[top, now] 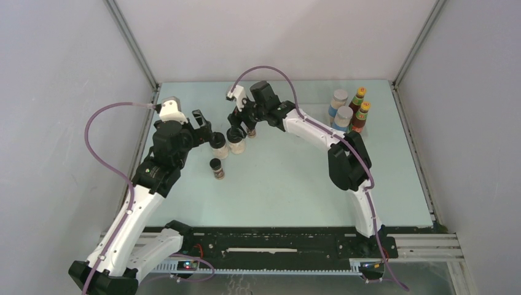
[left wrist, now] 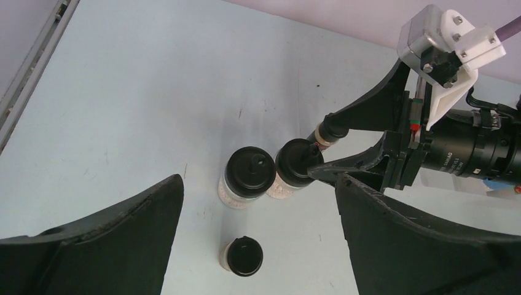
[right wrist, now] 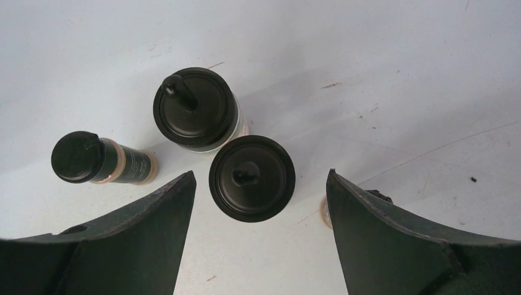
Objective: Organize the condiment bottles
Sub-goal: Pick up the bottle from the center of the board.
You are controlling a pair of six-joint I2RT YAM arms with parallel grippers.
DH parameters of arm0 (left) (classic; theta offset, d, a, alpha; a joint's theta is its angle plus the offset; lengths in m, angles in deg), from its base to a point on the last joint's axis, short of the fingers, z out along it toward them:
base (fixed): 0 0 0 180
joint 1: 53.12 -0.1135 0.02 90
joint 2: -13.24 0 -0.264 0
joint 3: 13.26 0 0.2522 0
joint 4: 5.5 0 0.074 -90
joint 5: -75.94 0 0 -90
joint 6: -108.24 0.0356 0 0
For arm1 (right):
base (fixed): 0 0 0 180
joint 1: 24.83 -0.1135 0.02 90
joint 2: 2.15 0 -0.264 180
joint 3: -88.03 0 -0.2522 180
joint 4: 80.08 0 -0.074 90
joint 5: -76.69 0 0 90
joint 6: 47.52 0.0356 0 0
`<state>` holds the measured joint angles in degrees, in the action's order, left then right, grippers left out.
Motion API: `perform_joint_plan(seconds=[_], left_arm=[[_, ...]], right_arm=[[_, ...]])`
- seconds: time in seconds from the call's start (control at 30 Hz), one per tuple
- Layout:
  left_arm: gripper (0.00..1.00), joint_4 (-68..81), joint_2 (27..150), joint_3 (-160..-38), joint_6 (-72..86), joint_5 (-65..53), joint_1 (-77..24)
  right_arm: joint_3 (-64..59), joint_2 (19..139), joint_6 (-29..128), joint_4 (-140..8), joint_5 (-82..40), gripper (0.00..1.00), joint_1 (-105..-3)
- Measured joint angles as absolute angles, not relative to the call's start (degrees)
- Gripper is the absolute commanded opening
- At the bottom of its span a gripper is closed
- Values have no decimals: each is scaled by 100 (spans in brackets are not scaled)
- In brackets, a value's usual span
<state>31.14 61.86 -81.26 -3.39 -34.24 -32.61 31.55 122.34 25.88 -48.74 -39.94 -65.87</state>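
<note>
I will lower my open right gripper around the black lid of the pale jar (top: 235, 133) (right wrist: 252, 179) below it, because that lid is already lined up beneath the gap between its spread fingers.
Two black-lidded pale jars (top: 219, 145) (top: 236, 142) stand side by side left of centre. A tiny dark jar (top: 216, 167) stands just in front of them, and another tiny dark jar (top: 252, 131) sits behind, by the right gripper. My left gripper (top: 207, 130) is open beside the left jar; in its wrist view the tiny jar (left wrist: 242, 255) lies between its spread fingers. My right gripper (right wrist: 261, 175) is open above the right jar (right wrist: 252, 178), gripping nothing. Its right finger half hides a tiny jar (right wrist: 323, 212). Two grey-lidded jars (top: 341, 108) and two red sauce bottles (top: 361, 107) stand at the back right.
The pale green table mat (top: 289, 184) is bounded by grey walls with metal rails (top: 138, 61) at the left and right. A black rail (top: 270, 239) with the arm bases runs along the near edge. Purple cables loop over both arms.
</note>
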Motion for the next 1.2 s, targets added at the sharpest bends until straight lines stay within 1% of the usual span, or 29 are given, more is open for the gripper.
perform_joint_plan(seconds=[0.83,1.03,1.13,1.2], left_arm=[[99,2972,6188,-8124,-323,-3422,-3263],[99,2919,6186,-8115,-323,-3416,-3274],[99,2897,6186,-8115,-325,-3383,-3291],[99,2891,6186,-8115,-325,-3367,-3307]], right_arm=[[3487,12796,2584,-4579,-4040,86,-6637],[3588,12977,2584,-4524,-4047,84,-6668],[3599,13041,2580,-4476,-4049,70,-6679],[3625,13062,2562,-4437,-4062,56,-6685]])
